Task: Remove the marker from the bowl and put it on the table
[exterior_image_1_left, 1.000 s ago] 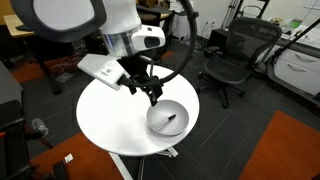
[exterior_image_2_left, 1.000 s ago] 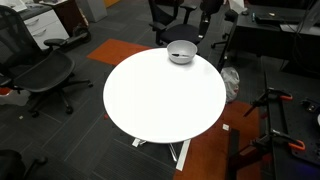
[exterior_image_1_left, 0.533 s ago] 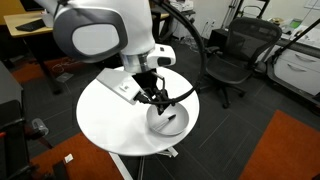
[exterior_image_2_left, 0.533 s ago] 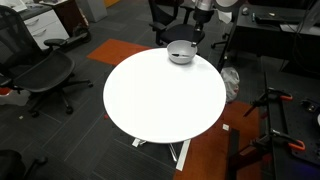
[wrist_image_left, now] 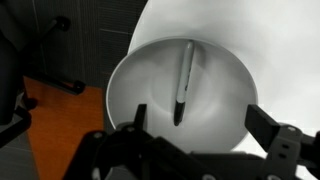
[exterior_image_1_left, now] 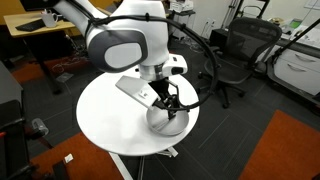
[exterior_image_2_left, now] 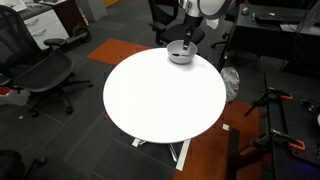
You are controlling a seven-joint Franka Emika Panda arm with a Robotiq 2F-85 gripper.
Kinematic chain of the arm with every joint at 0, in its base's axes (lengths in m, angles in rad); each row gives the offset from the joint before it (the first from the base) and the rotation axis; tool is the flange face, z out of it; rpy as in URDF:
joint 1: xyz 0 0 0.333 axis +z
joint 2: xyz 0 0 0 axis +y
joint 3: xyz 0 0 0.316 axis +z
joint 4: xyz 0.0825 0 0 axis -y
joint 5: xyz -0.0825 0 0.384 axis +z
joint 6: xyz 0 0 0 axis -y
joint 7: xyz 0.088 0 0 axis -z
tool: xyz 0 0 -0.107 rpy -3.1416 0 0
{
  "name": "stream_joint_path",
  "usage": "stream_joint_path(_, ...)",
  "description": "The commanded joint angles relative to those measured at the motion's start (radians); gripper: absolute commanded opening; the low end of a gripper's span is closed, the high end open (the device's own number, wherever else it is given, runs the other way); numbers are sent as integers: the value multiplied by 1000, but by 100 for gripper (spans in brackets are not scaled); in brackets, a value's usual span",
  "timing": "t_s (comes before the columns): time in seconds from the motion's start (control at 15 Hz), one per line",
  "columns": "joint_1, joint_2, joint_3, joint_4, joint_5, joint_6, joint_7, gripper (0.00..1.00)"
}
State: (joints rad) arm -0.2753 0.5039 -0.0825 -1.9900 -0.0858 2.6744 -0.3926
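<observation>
Next, my gripper lowers into the grey bowl (wrist_image_left: 180, 90), open fingers passing either side of the marker's dark near end (wrist_image_left: 180, 111), since that end lies below the gap between them.
The grey bowl (wrist_image_left: 180, 90) fills the wrist view, with the thin dark marker (wrist_image_left: 184, 82) lying inside it. My gripper (wrist_image_left: 198, 122) is open, its two fingers spread over the bowl on either side of the marker's near end, not touching it. In both exterior views the gripper (exterior_image_1_left: 170, 105) (exterior_image_2_left: 188, 38) hangs directly over the bowl (exterior_image_1_left: 167, 122) (exterior_image_2_left: 181, 53), which sits near the edge of the round white table (exterior_image_1_left: 110, 115) (exterior_image_2_left: 160, 95). The marker is visible inside the bowl in the second exterior view.
Black office chairs (exterior_image_1_left: 230, 55) (exterior_image_2_left: 40, 75) stand around the table. A wooden desk (exterior_image_1_left: 30, 25) is behind. An orange floor patch (exterior_image_1_left: 285, 150) lies beside the table. The pedestal base (exterior_image_2_left: 180, 152) shows below the tabletop.
The arm has swung over and lowered so that the gripper now hangs right above the bowl. The bowl and marker have not moved.
</observation>
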Motion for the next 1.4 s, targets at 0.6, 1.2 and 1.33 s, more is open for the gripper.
stream_joint_path(0.6, -45, 236, 29, 262, 1, -86, -22, 100)
stream_joint_path(1.2, -42, 333, 33, 411, 3, -242, -23, 59)
stream_joint_path(1.33, -40, 344, 32, 432, 3, -258, -18, 42)
